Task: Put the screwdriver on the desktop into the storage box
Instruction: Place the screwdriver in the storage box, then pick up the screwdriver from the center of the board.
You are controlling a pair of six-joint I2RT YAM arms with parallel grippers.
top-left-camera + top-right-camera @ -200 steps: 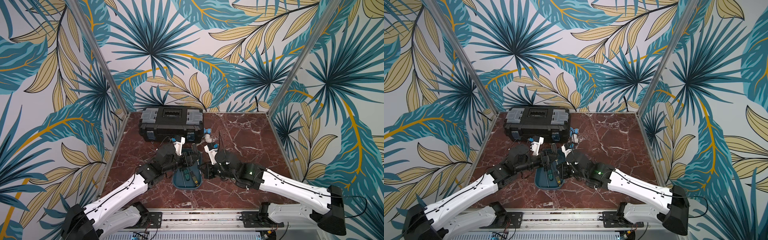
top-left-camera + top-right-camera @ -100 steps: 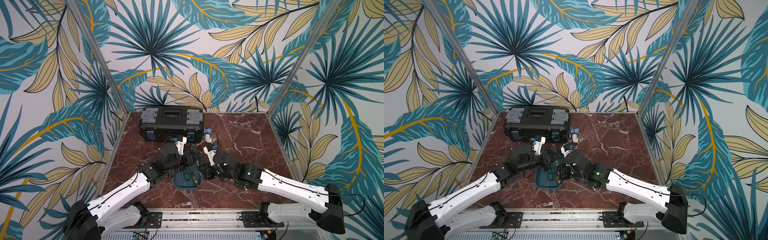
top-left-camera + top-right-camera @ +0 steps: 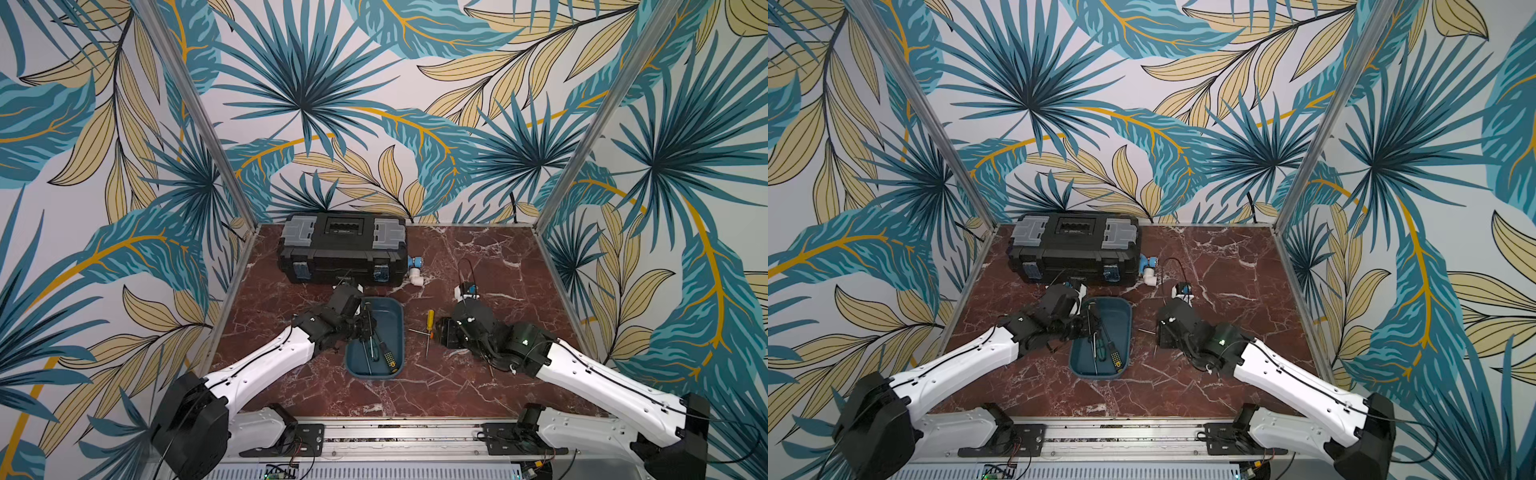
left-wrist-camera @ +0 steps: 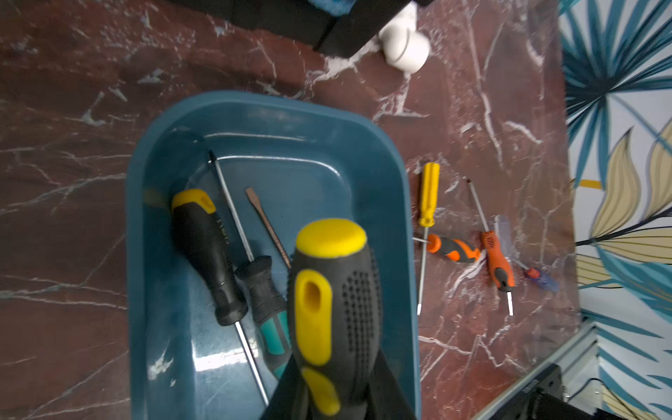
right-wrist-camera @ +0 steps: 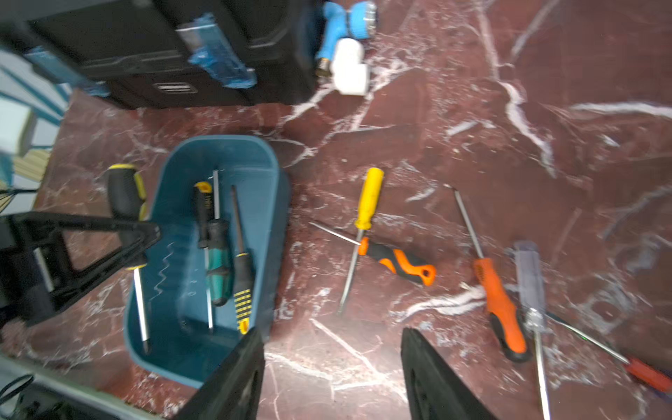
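Observation:
The bare far part of the box's bottom lies below my left gripper and is clear of screwdrivers. My left gripper will move toward the loose screwdrivers next and lower to release over that bare part.
The teal storage box [image 3: 397, 309] [image 5: 225, 152] sits mid-desktop [image 3: 478, 257]. My left gripper [image 4: 336, 367] [image 3: 365, 322] is shut on a black-and-yellow-handled screwdriver [image 4: 332, 291] [image 5: 123, 192] at the box's left side, with the shaft angled down into the box. Three screwdrivers lie inside: a black one with a yellow cap [image 4: 207, 254], a green-and-black one [image 5: 218, 269] and a yellow-striped one [image 5: 242, 287]. My right gripper [image 5: 331, 363] [image 3: 441, 332] is open and empty over the bare desktop right of the box.
Several loose screwdrivers lie right of the box: a yellow one [image 5: 367, 200] [image 3: 430, 321] crossing an orange-and-black one [image 5: 396, 260], an orange one [image 5: 498, 302], a clear-handled one [image 5: 527, 276]. A black toolbox [image 3: 343, 249] stands behind the box with a blue-and-white fitting [image 3: 414, 270] beside it.
My right gripper has opened and drawn back to the right, away from the box. The left gripper's jaws have narrowed; that arm has moved left, from over the box's middle to its left side.

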